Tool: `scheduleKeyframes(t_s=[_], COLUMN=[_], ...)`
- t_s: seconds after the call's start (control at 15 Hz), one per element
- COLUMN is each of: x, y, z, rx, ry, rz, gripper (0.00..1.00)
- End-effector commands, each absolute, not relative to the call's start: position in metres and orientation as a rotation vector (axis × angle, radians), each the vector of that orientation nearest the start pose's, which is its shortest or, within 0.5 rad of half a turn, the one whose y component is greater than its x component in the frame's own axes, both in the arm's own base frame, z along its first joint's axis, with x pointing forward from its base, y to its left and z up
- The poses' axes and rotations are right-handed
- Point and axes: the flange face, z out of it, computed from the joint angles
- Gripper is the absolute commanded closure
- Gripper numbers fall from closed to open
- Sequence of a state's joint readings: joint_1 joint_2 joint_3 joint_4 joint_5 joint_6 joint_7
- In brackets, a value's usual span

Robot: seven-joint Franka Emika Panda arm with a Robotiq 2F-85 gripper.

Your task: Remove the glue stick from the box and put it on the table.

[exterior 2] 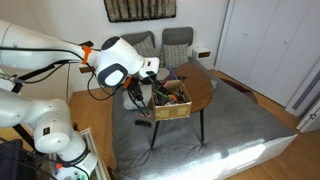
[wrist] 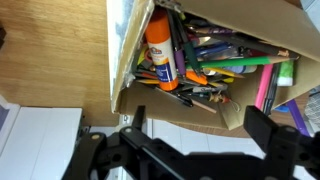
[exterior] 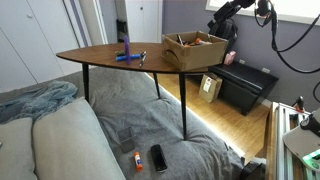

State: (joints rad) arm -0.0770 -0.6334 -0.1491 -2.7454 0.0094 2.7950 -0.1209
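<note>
The glue stick is below my gripper, against the box's side, so I will next lower my gripper into the cardboard box point(wrist: 172, 106) and bring its open fingers around the glue stick point(wrist: 160, 48).
The glue stick point(wrist: 160, 48), orange with a white label, lies in the brown cardboard box point(wrist: 172, 106) among many pens and markers, against the box's wall. The box stands at one end of the wooden table in both exterior views point(exterior: 195, 50) point(exterior 2: 172, 108). My gripper point(wrist: 200, 125) is open and empty, with its black fingers apart. It hovers above and just outside the box's edge, not touching the glue stick. It also shows in an exterior view point(exterior 2: 140, 97) beside the box. The table top shows in the wrist view point(wrist: 50, 50).
Blue pen-like items point(exterior: 127, 55) lie on the table point(exterior: 100, 55). On the grey bedding below lie a flat black phone point(exterior: 158, 157) and a small orange-white item point(exterior: 137, 160). A black chest point(exterior: 245, 85) stands on the floor beyond the table.
</note>
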Motion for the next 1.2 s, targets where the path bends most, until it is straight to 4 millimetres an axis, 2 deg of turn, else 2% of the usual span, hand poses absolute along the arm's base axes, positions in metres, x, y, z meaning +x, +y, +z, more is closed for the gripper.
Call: scheduleKeyframes(t_s=[0.0,0.27,0.33,0.4,0.47,0.6,0.8,0.87,0.93,1.13], x=[0.392,0.401,0.403,0.405,0.406,0.408,0.409,0.409,0.409,0.408], y=[-0.086,-0.086,-0.086,-0.086,-0.086,-0.086,-0.088,-0.090,-0.091,-0.093], z=[0.465,0.446,0.440,0.436,0.432,0.425,0.419,0.418,0.417,0.417], rx=[-2.999,-3.024,-3.035,-3.045,-3.054,-3.075,-3.112,-3.127,-3.141,-3.175], ry=[0.167,0.176,0.178,0.179,0.177,0.173,0.176,0.176,0.173,0.177], rz=[-1.102,-1.098,-1.077,-1.072,-1.061,-1.048,-1.032,-1.037,-1.048,-1.055], gripper=[0.00,0.02,0.10,0.13,0.25,0.40,0.41,0.44,0.41,0.41])
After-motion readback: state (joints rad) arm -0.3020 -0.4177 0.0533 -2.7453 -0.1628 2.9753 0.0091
